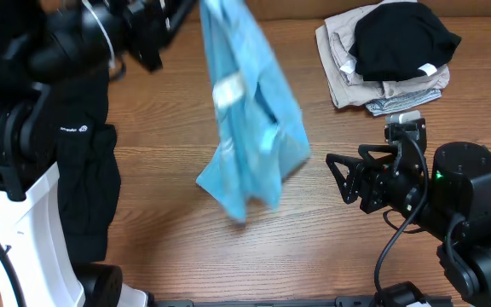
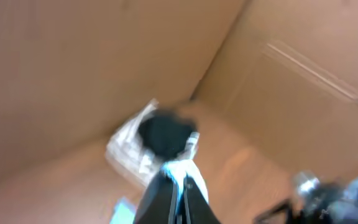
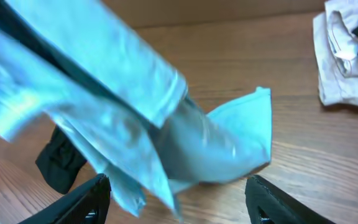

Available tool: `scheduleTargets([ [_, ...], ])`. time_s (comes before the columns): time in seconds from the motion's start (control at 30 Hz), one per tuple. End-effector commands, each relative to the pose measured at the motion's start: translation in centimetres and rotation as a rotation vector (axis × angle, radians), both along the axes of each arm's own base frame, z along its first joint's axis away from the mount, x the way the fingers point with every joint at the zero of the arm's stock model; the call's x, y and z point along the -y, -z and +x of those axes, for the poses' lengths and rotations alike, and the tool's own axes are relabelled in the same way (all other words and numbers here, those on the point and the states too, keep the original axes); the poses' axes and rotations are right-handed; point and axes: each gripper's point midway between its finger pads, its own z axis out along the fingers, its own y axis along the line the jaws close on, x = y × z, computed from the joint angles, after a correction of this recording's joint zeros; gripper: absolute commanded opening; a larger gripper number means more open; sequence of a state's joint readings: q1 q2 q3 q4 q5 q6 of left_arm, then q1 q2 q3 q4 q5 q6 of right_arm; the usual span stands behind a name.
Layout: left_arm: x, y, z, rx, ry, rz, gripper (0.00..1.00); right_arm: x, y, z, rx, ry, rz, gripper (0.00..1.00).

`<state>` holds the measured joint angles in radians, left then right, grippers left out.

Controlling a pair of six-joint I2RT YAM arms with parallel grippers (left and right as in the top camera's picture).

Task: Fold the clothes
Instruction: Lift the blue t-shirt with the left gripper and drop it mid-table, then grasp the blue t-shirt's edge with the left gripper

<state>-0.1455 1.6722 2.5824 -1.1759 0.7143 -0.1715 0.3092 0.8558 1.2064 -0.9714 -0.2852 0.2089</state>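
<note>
The left gripper lowers toward the black garment next and lays the T-shirt's held end over empty table (image 1: 165, 128), as its lower end already rests there.
A light blue T-shirt (image 1: 247, 128) hangs bunched from my left gripper (image 1: 190, 10) at the top of the overhead view, and its lower end reaches the table. In the left wrist view the left gripper (image 2: 179, 180) is shut on a pinch of light blue fabric. My right gripper (image 1: 343, 175) is open and empty, well above the table just right of the shirt. In the right wrist view its fingers (image 3: 179, 205) stand wide apart with the blue shirt (image 3: 166, 124) hanging just ahead of them. A long black garment (image 1: 83, 188) lies at the left.
A pile of folded clothes (image 1: 390, 55), beige and grey with a black piece on top, sits at the back right and also shows in the left wrist view (image 2: 154, 140) and the right wrist view (image 3: 347, 56). Cardboard walls stand behind the table.
</note>
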Motion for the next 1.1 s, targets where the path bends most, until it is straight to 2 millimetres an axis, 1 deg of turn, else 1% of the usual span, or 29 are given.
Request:
scheduleTargets([
  [0.0,-4.0,4.8,2.1,-0.036,-0.220,0.272,0.04,0.5,-0.5,0.5,0.012,0.034,-0.020,0.73],
  [0.03,-5.3,6.5,2.5,-0.090,-0.282,0.335,0.04,0.6,-0.3,0.6,0.007,0.039,-0.025,0.73],
  [0.13,-9.2,10.5,3.1,-0.222,-0.450,0.521,0.07,0.4,0.5,1.2,-0.024,0.038,-0.036,0.74],
  [0.2,-11.5,12.5,3.3,-0.295,-0.544,0.625,0.12,0.2,1.1,1.7,-0.048,0.038,-0.044,0.73],
  [0.27,-13.1,14.2,3.5,-0.358,-0.604,0.712,0.16,0.0,1.9,2.2,-0.077,0.037,-0.053,0.73],
  [0.3,-13.6,14.9,3.7,-0.384,-0.619,0.745,0.20,-0.1,2.4,2.5,-0.095,0.034,-0.058,0.73],
  [0.33,-14.1,15.7,3.8,-0.412,-0.630,0.777,0.26,-0.2,2.8,2.8,-0.111,0.033,-0.062,0.74],
  [0.37,-14.4,16.4,4.3,-0.432,-0.640,0.802,0.35,-0.3,3.3,3.1,-0.129,0.033,-0.068,0.74],
  [0.4,-14.3,17.1,4.7,-0.452,-0.633,0.815,0.53,-0.5,3.8,3.4,-0.148,0.028,-0.071,0.73],
  [0.43,-14.3,17.7,5.1,-0.467,-0.626,0.823,0.68,-0.7,4.4,3.8,-0.168,0.027,-0.077,0.74],
  [0.5,-13.9,18.9,5.9,-0.494,-0.606,0.830,0.82,-0.8,5.3,4.3,-0.200,0.027,-0.088,0.77],
  [0.57,-12.8,20.0,6.5,-0.508,-0.530,0.822,0.86,-0.9,6.1,4.7,-0.226,0.027,-0.097,0.77],
  [0.67,-8.5,21.5,6.8,-0.479,-0.252,0.791,0.92,-1.1,7.0,5.3,-0.252,0.029,-0.109,0.78],
  [0.73,-6.4,22.8,6.9,-0.475,-0.136,0.790,0.97,-1.2,7.3,5.6,-0.258,0.029,-0.111,0.79],
  [0.77,-5.8,23.5,7.1,-0.479,-0.104,0.802,0.98,-1.2,7.4,5.7,-0.260,0.029,-0.111,0.79],
  [0.87,-3.9,26.5,7.6,-0.509,-0.002,0.864,1.00,-1.3,7.5,6.0,-0.260,0.030,-0.112,0.79],
  [0.9,-3.2,27.9,7.7,-0.526,0.040,0.890,1.00,-1.1,7.5,6.0,-0.259,0.038,-0.118,0.79],
  [0.93,-2.7,29.2,7.8,-0.545,0.076,0.910,1.00,-0.9,7.6,6.1,-0.260,0.048,-0.128,0.81],
  [1.07,-0.8,34.5,7.5,-0.643,0.199,0.979,1.00,0.8,8.0,6.4,-0.272,0.115,-0.157,0.82],
])
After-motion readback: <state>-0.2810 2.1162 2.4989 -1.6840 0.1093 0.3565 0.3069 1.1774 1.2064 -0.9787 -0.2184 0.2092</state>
